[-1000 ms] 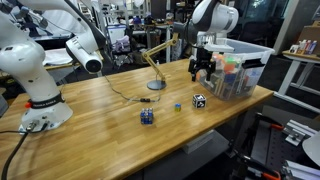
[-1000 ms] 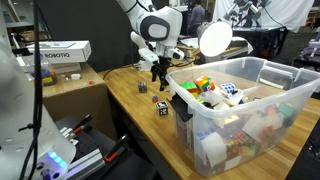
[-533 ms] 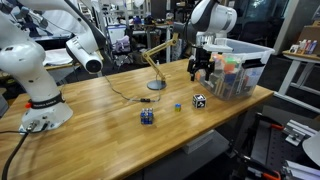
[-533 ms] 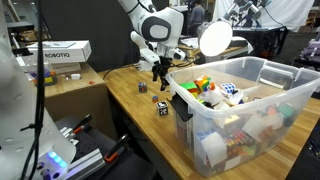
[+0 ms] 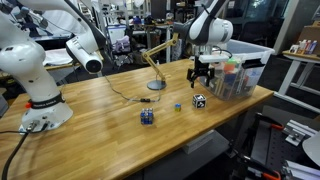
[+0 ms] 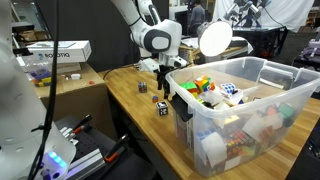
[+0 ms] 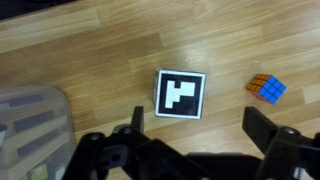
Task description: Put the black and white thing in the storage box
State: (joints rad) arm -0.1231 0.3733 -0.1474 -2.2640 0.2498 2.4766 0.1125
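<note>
My gripper lowers its fingers around opposite sides of the black and white cube (image 5: 199, 101) next, clear of the box (image 5: 245, 49), as the cube lies flat on the table below.
The black and white cube (image 5: 199, 101) lies on the wooden table just in front of the storage box (image 5: 245, 49), a clear bin with a white rim and colourful items inside. It also shows in an exterior view (image 6: 162, 107) beside the box (image 6: 215, 65). My gripper (image 5: 203, 73) hangs open directly above the cube, not touching it, as also seen in an exterior view (image 6: 160, 80). In the wrist view the cube (image 7: 180, 95) lies flat just beyond my open fingers (image 7: 198, 135), with the box corner (image 7: 30, 115) at the left.
A small dark blue block (image 5: 147, 117) and a tiny colourful cube (image 5: 178, 107) lie on the table near the front edge. The tiny colourful cube (image 7: 265, 88) lies left of the black and white cube. A desk lamp (image 5: 155, 66) stands behind. A second white robot arm (image 5: 35, 75) sits at the left.
My gripper has moved down a little towards the black and white cube. The cube and the other objects have not moved.
</note>
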